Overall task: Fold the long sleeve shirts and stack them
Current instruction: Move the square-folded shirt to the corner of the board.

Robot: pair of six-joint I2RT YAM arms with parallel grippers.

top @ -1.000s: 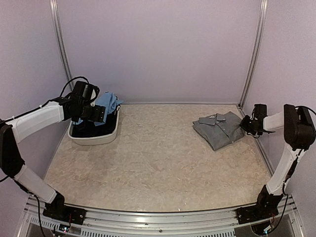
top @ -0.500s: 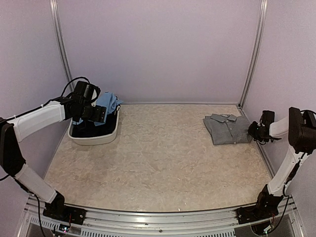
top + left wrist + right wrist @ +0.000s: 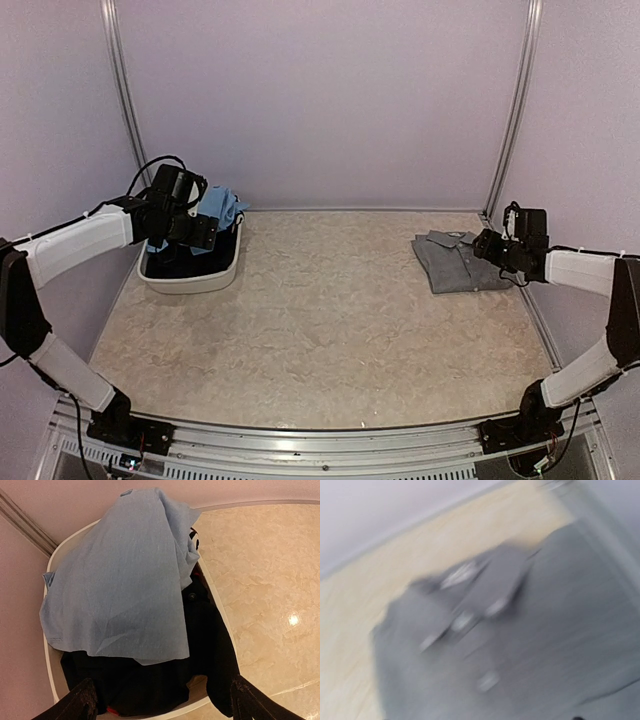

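The left gripper lowers next and shifts outward onto the near part of the light blue shirt (image 3: 218,207), which lies uppermost in the tub (image 3: 190,282).
A folded grey long sleeve shirt (image 3: 455,262) lies collar-up at the table's far right; in the right wrist view the grey shirt (image 3: 495,645) is blurred. My right gripper (image 3: 485,246) hovers over its right edge, open and holding nothing. At the far left, a light blue shirt (image 3: 218,207) drapes over a black shirt (image 3: 185,262) in a white tub (image 3: 190,282). My left gripper (image 3: 200,232) hangs just above the tub, open. From the left wrist, the blue shirt (image 3: 120,580) covers the black shirt (image 3: 150,680), with my left gripper (image 3: 167,705) empty over the tub's near rim (image 3: 200,702).
Lilac walls close in the table on three sides. Metal posts stand at the back left (image 3: 125,100) and back right (image 3: 515,110). A metal rail (image 3: 320,445) runs along the near edge between the arm bases.
My right gripper dragged the grey shirt to the right, let go of it and swung back over its edge. The left arm has barely moved.
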